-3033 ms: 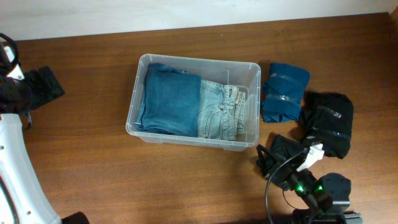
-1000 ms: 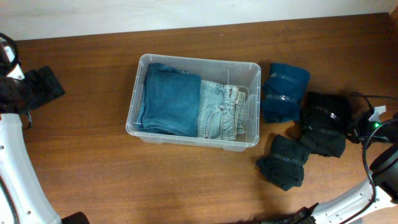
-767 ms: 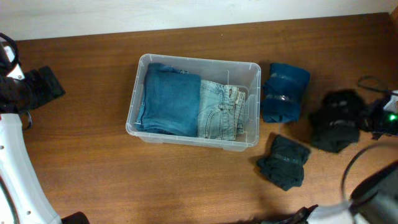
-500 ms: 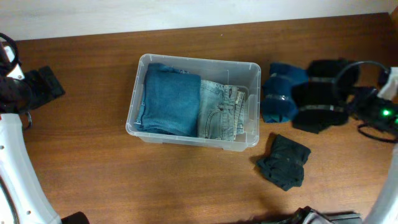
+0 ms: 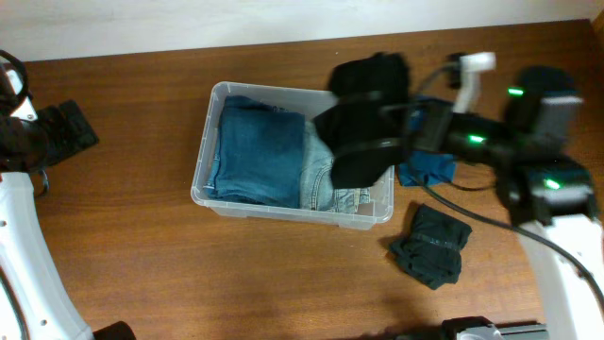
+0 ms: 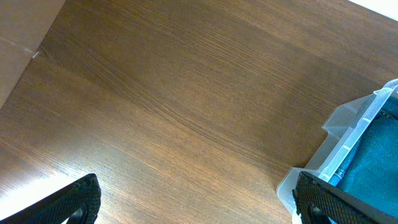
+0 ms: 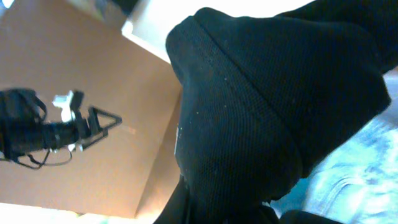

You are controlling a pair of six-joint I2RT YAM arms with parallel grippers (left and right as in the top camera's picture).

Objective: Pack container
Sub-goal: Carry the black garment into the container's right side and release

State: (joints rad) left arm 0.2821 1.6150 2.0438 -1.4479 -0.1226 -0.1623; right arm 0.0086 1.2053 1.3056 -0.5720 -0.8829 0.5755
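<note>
I should next lower my right gripper into the container (image 5: pixel 283 213) and let go of the black garment on the light denim (image 5: pixel 326 187), because folded dark blue jeans already fill the other half of the container.
The container (image 5: pixel 283 213), a clear plastic tub, stands mid-table with folded dark blue jeans (image 5: pixel 257 156) on its left and light denim (image 5: pixel 326 187) on its right. My right gripper (image 5: pixel 415 130) is shut on a folded black garment (image 5: pixel 363 118) that hangs above the tub's right half. That black garment (image 7: pixel 261 93) fills the right wrist view and hides the fingers, with light denim (image 7: pixel 357 168) below it. My left gripper (image 6: pixel 199 208) stands open over bare wood at the far left, left of the container's corner (image 6: pixel 348 140).
A folded teal garment (image 5: pixel 432 168) lies just right of the tub, partly under my right arm. A crumpled dark garment (image 5: pixel 430 246) lies on the table at front right. The table's back edge meets a pale wall (image 5: pixel 283 19).
My right arm has swung left from the table's right side, carrying the black garment up and over the container. The left arm has not moved.
</note>
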